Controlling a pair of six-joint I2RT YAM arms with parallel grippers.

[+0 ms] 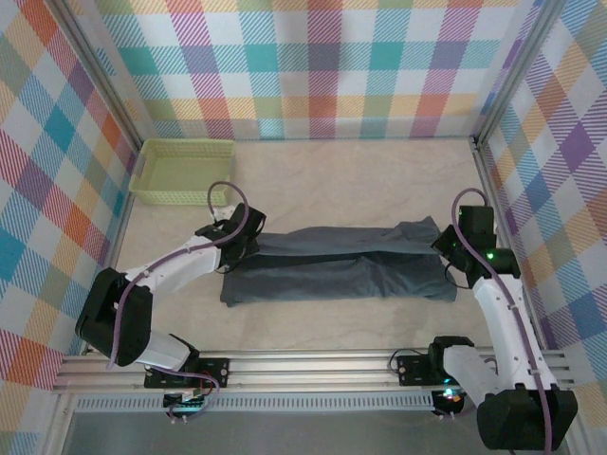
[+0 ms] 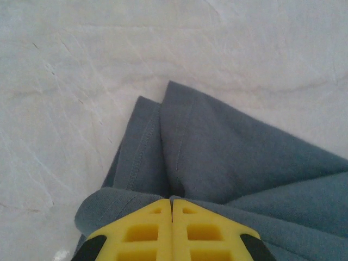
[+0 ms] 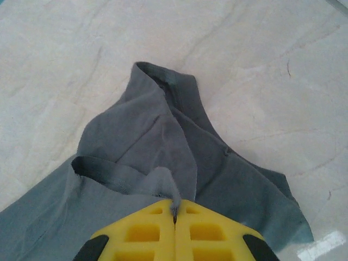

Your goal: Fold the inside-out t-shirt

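Observation:
My left gripper should next move the pinched fold back and slightly down onto the shirt's near half and release it, as a dark gap still parts them.
The inside-out t-shirt (image 1: 341, 275) lies across the middle of the table as a long slate blue-grey band, its far half folded toward the near half. My left gripper (image 1: 248, 244) sits at the band's left end. In the left wrist view the yellow jaws (image 2: 172, 200) are shut, and the t-shirt cloth (image 2: 228, 157) puckers right at their tips. My right gripper (image 1: 448, 251) is at the band's right end. In the right wrist view it (image 3: 174, 204) is shut on a tuft of the t-shirt (image 3: 136, 136), which rises in a peak ahead of the jaws.
A pale yellow-green mesh basket (image 1: 180, 171) stands at the back left corner. Plaid walls close in the pale tabletop (image 1: 360, 180) on three sides. Bare table lies behind the shirt and in front of it, up to the metal rail (image 1: 313, 365).

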